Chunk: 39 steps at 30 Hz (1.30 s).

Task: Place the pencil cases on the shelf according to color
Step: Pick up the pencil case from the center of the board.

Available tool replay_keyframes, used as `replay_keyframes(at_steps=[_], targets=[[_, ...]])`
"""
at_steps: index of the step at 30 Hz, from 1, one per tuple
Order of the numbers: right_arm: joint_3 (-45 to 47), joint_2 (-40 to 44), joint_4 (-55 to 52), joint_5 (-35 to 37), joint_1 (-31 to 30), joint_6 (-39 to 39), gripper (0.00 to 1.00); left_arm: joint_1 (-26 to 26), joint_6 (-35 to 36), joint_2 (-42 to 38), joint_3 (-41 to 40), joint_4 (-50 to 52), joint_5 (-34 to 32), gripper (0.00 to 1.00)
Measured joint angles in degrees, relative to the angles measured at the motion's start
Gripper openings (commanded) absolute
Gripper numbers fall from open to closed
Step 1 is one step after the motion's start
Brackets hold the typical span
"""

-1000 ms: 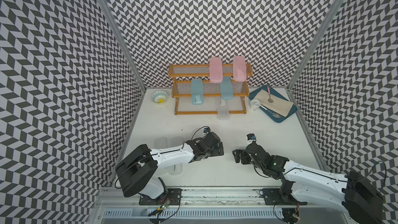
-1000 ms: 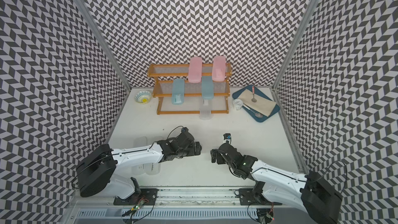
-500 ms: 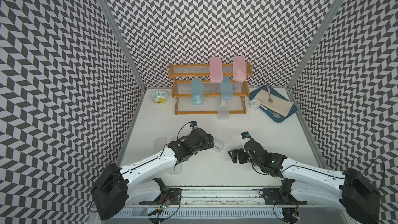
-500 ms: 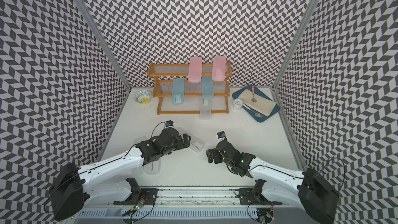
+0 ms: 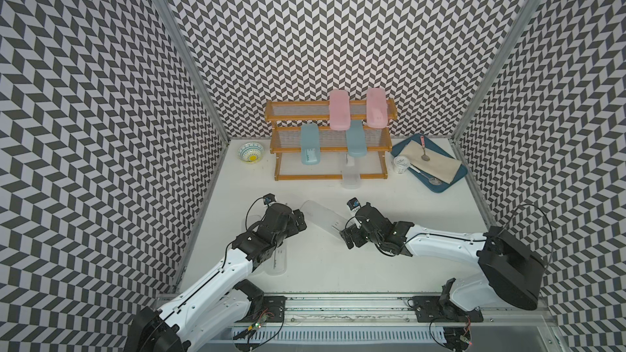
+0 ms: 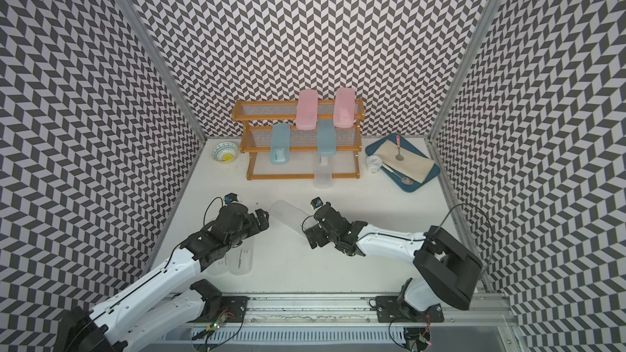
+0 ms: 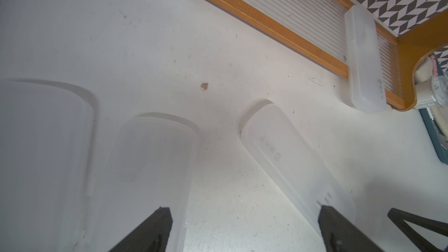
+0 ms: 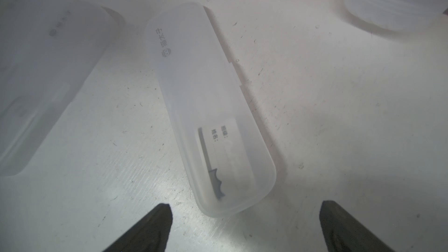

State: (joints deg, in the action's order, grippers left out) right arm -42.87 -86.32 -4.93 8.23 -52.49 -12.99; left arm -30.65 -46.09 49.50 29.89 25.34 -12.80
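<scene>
The case's near end (image 5: 336,228) (image 8: 233,177) is below the right gripper's open fingers and at a slant to them, so the right gripper will next move down and turn in line with the clear case.
The shelf (image 5: 328,128) stands at the back. Two pink pencil cases (image 5: 339,114) lie on its top tier, two light blue ones (image 5: 310,148) on the middle tier, and one frosted clear case (image 5: 350,175) on the bottom tier. Another clear case (image 5: 321,219) (image 8: 206,107) lies slantwise on the table between my grippers. My right gripper (image 5: 349,238) (image 8: 244,204) is open, with that case's near end just ahead of the gap. My left gripper (image 5: 299,225) (image 7: 243,208) is open and empty. Two more clear cases (image 7: 150,166) lie under the left arm.
A patterned bowl (image 5: 251,156) sits left of the shelf. A dark blue tray (image 5: 440,188) with a cloth and spoons lies at the back right, with a small white cup (image 5: 400,165) beside it. Patterned walls close in three sides.
My left gripper has drawn back to the left, uncovering the clear case in the middle of the table. My right gripper has shifted left and forward toward that case's end.
</scene>
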Motion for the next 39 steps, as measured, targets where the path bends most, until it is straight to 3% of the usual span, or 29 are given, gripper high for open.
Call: replay_keyframes(at_steps=[10,24,28,35,39], targets=[[-3.7,-7.5,2.4,-1.9,-0.4,8.6,0.99,1.6,0.0,-3.1,-1.5,0.1,1.9,1.00],[-1.5,-11.8,7.4,-4.8,-1.9,9.1,1.00,1.6,0.0,-4.1,-1.5,-0.8,4.5,1.00],[-0.9,-12.3,9.7,-3.7,-2.6,8.3,0.91,1.7,0.0,-4.1,-1.5,-0.8,4.6,1.00],[3.0,-11.0,15.0,0.8,-4.8,5.4,0.62,1.8,0.0,-4.1,-1.4,-0.8,4.6,1.00],[6.6,-7.6,15.1,3.8,-5.9,3.5,0.54,1.8,0.4,-4.1,-0.3,-0.7,4.7,0.99]])
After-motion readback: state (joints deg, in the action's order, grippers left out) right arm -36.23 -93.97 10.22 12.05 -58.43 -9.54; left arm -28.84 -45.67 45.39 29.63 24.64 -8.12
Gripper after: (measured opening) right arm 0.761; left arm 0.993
